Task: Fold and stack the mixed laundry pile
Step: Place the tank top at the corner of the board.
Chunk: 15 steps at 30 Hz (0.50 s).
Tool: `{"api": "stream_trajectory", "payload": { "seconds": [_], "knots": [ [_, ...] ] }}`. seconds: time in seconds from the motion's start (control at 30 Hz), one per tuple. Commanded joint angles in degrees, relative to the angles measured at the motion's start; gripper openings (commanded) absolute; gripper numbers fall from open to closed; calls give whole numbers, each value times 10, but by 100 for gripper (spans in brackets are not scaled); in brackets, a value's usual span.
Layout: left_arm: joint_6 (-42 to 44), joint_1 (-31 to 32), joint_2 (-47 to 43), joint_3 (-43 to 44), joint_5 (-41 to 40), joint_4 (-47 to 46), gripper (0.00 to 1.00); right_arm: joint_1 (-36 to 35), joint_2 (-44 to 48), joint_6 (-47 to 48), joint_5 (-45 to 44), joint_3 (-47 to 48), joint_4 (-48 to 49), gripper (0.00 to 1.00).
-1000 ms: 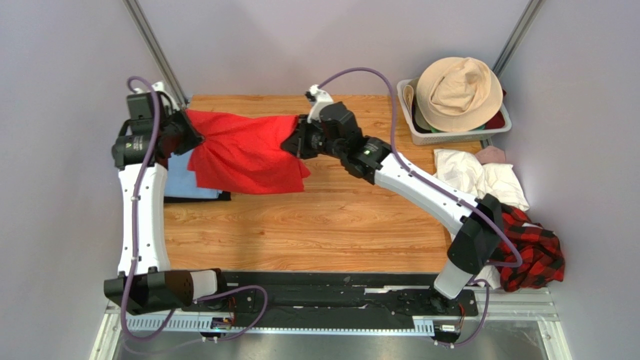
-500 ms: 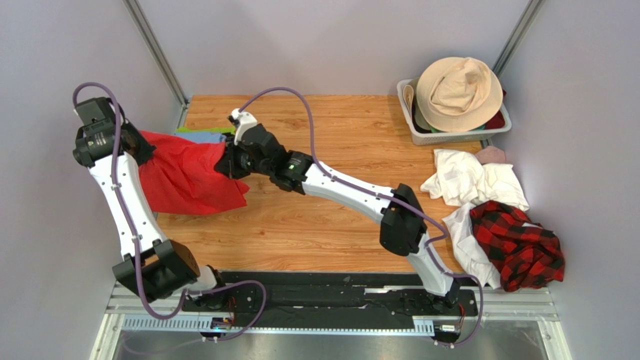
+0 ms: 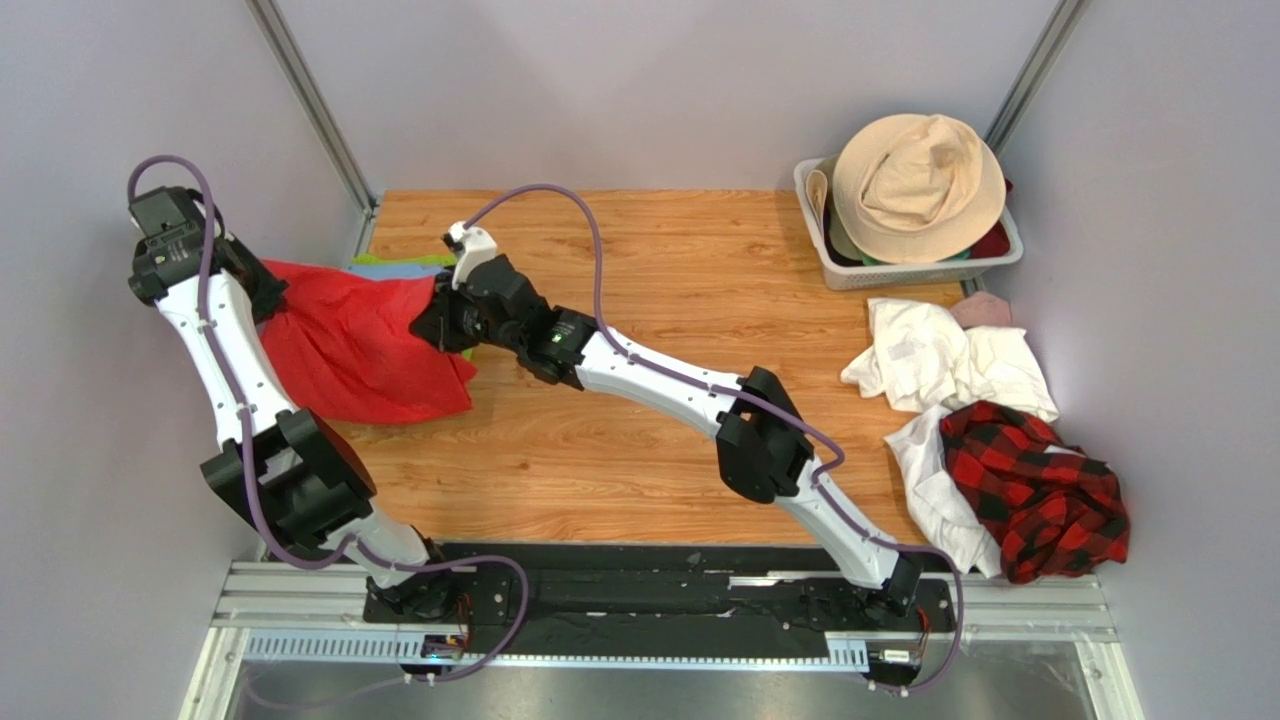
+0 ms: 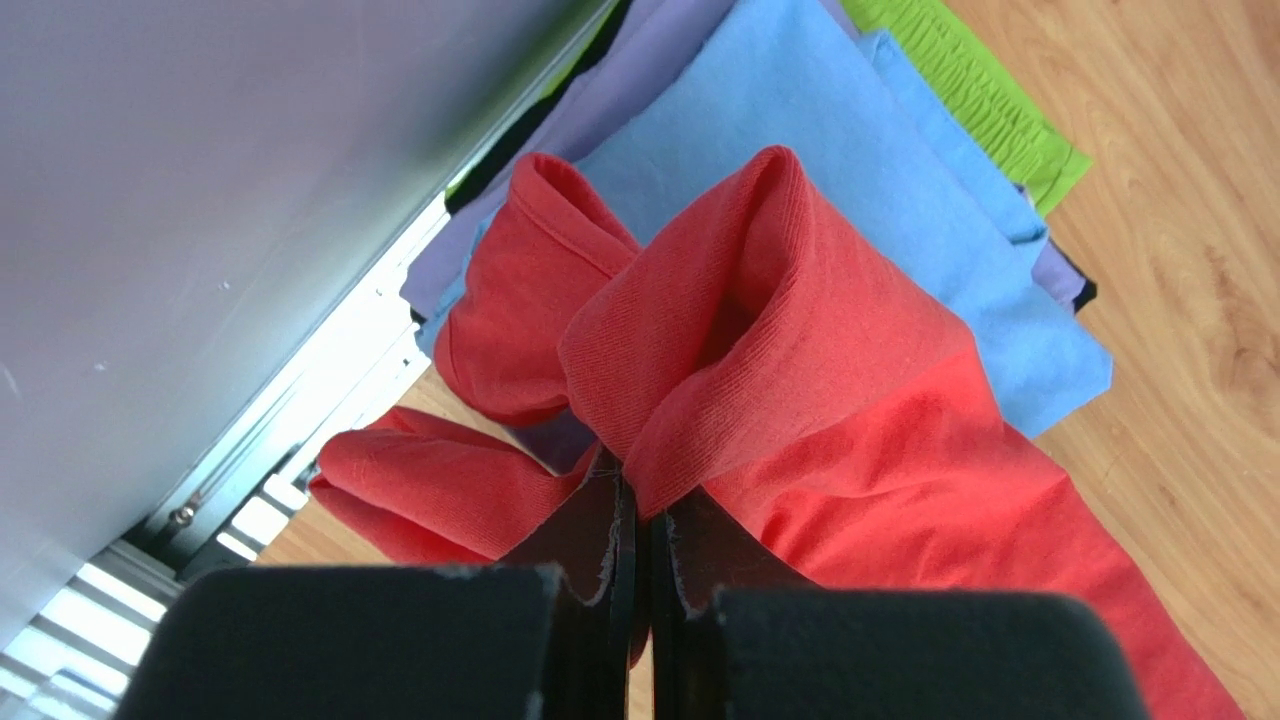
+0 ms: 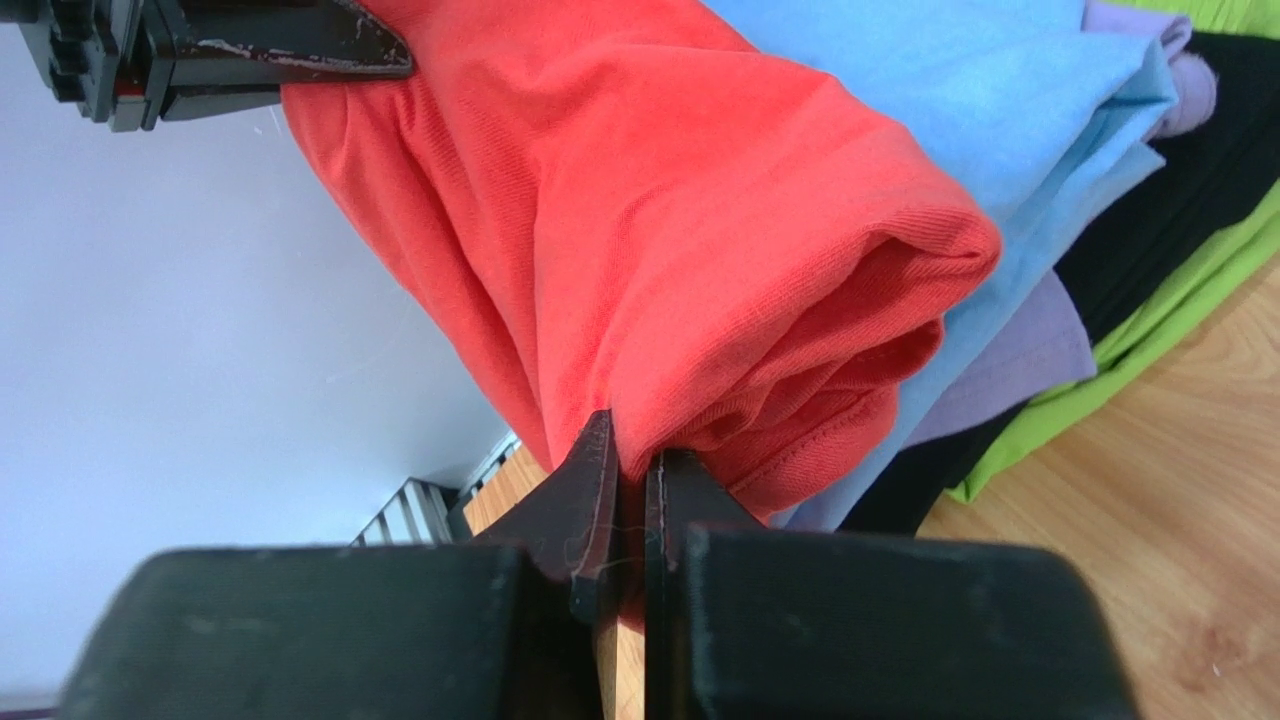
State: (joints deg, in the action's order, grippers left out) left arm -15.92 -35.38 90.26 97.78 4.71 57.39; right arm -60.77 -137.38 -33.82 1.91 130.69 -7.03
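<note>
The red T-shirt goes outward over the light blue cloth [image 3: 397, 272] [image 5: 984, 105] next, and my right gripper releases it there, since that cloth shows outward of the gripper.
The red T-shirt [image 3: 361, 353] hangs stretched between my two grippers at the table's far left. My left gripper [image 3: 259, 285] is shut on one bunched edge [image 4: 706, 360], out past the table's left side. My right gripper [image 3: 433, 323] is shut on the other folded edge [image 5: 706, 255]. The shirt hangs just above the flat light blue cloth [image 4: 842, 165]. The other laundry lies at the right edge: white cloths [image 3: 939, 353], a red-and-black plaid shirt [image 3: 1052, 503] and a small pink piece [image 3: 984, 308].
Under the T-shirt lies a flat stack of light blue, lilac [image 5: 1022, 353], black [image 5: 1157, 225] and green [image 4: 977, 98] cloths. A white slatted basket [image 3: 842, 267] holding a beige bucket hat [image 3: 917, 180] stands at the back right. The wall and a metal rail run close along the left.
Both arms have swung left with the red T-shirt, from the back middle of the table to its far left edge. The laundry at the right now shows in full.
</note>
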Motion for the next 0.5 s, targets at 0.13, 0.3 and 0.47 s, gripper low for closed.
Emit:
{"api": "stream_trajectory", "payload": {
  "seconds": [0.13,0.3,0.47],
  "knots": [
    [6,-22,56,78,41,-32,0,16,-22,-9,-18,47,96,0],
    [2,-22,70,87,46,-49,0,24,-36,-12,-42,72,105,0],
    [-10,-22,84,90,61,-78,0,34,-69,-29,-40,102,105,0]
  ]
}}
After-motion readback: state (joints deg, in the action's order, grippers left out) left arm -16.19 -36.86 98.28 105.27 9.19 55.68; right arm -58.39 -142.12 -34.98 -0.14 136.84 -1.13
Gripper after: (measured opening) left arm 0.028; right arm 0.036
